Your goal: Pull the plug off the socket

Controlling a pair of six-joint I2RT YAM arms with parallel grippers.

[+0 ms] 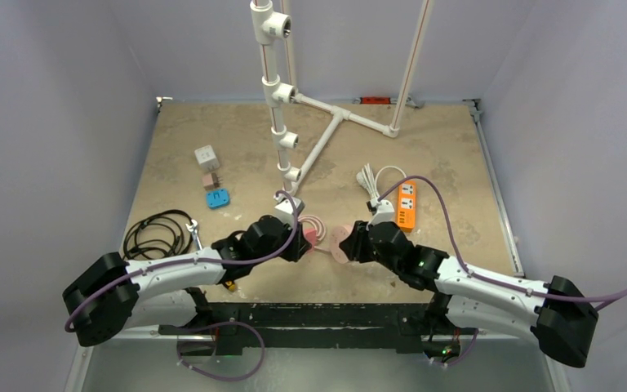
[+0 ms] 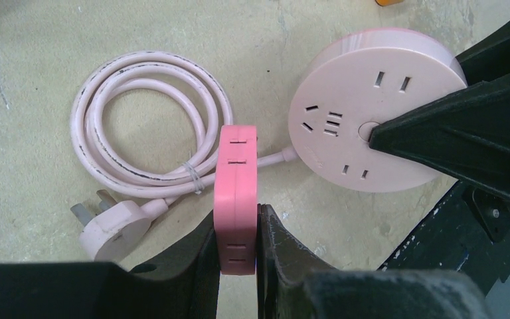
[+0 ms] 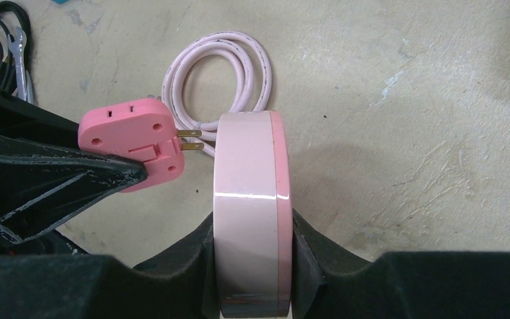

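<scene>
The left gripper moves outward and down next to release beside the blue adapter, which lies to its left in the top view, as the pink plug's pins are clear.
My left gripper (image 1: 305, 242) (image 2: 238, 219) is shut on a pink plug adapter (image 2: 238, 179), gripped by its flat sides. My right gripper (image 1: 348, 243) (image 3: 252, 226) is shut on the round pale pink socket (image 3: 249, 199), held on edge. In the right wrist view the plug (image 3: 133, 143) sits just left of the socket's face, its two metal prongs (image 3: 189, 138) bare and pointing at it with a small gap. In the left wrist view the socket's face (image 2: 365, 113) with its slots lies to the right, apart from the plug.
The socket's pink cable (image 2: 149, 123) lies coiled on the table, ending in a flat plug (image 2: 113, 226). An orange power strip (image 1: 406, 206) with white cable (image 1: 371, 175) lies far right. A black cable coil (image 1: 157, 233), small adapters (image 1: 212, 175) and a white pipe frame (image 1: 282, 98) stand further off.
</scene>
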